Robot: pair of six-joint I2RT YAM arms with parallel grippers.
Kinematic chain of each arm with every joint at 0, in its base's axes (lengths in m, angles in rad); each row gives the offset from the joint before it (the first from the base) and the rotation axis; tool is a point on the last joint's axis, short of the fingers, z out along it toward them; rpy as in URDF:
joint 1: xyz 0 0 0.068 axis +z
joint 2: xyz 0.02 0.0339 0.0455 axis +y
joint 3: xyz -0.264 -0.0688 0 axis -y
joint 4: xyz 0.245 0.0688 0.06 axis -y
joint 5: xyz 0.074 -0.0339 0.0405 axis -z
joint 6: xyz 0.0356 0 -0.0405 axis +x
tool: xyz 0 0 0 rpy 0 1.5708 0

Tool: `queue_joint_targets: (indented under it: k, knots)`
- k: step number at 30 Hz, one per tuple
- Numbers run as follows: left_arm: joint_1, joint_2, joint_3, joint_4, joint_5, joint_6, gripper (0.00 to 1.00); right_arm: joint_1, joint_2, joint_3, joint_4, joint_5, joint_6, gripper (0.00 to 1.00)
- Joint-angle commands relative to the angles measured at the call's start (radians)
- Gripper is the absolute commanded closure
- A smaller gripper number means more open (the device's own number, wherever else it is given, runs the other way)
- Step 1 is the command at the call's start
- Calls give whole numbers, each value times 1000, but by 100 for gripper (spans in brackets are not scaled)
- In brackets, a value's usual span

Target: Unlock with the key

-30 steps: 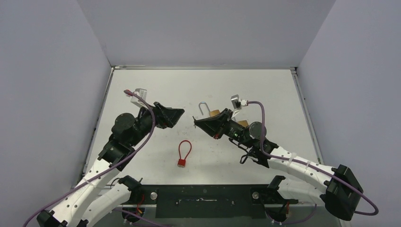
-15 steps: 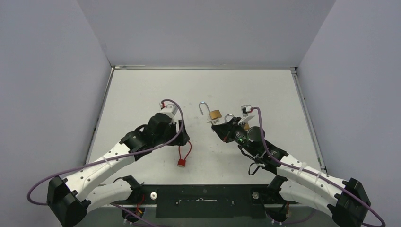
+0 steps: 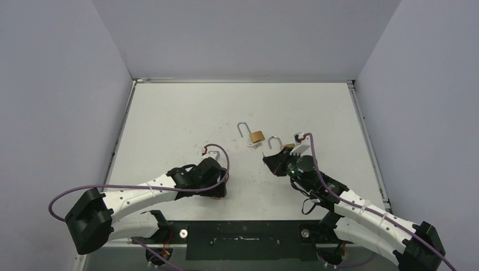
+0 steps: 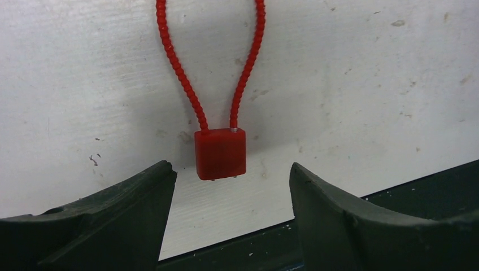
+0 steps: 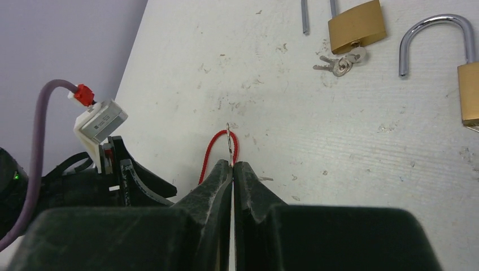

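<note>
The left gripper moves down next with a slight turn and closes on the sides of the red lock's body, which is still below the gripper's open fingers.
A red padlock with a red cable loop lies flat on the white table near its front edge. My left gripper is open and low over it, with one finger on each side of the lock body and not touching it. In the top view the left gripper hides the lock. My right gripper is shut on a thin metal key whose blade sticks out past the tips. It hovers right of the lock in the top view. The red loop shows just beyond it.
Two brass padlocks with open shackles lie mid-table, one with a small bunch of keys beside it, the other next to my right wrist. The black base strip runs along the table's front edge just in front of the red lock.
My left arm swung down and toward the front edge, coming low over the red padlock and covering it. My right gripper drew back to the right, away from the first brass padlock.
</note>
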Motion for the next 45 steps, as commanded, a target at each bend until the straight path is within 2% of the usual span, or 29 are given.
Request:
queue_joint_targets:
  k: [1, 10, 12, 17, 21, 26, 35, 38, 45]
  knots:
    - [-7, 24, -17, 73, 1, -67, 30, -8, -77, -30, -19, -13, 4, 100]
    - [-33, 180, 45, 43, -46, -135, 52, -22, -115, -41, -54, -35, -9, 100]
    - [-40, 208, 68, 14, -55, -155, 54, -27, -106, -39, -52, -41, -13, 100]
    - [-47, 241, 97, -24, -57, -220, 69, -31, -93, -50, -29, -86, -13, 100]
    - [-46, 240, 126, -64, -82, -266, 69, -37, -93, -56, -29, -100, -18, 100]
    - [-47, 230, 142, -115, -127, -333, 56, -41, -105, -71, -28, -116, -22, 100]
    - [-59, 298, 173, -178, -144, -426, 58, -43, -142, -103, -34, -132, -10, 100]
    - [-65, 318, 183, -177, -141, -418, 54, -44, -158, -112, -43, -132, -8, 100]
    - [-77, 372, 209, -171, -140, -380, 54, -46, -180, -127, -46, -134, 1, 100]
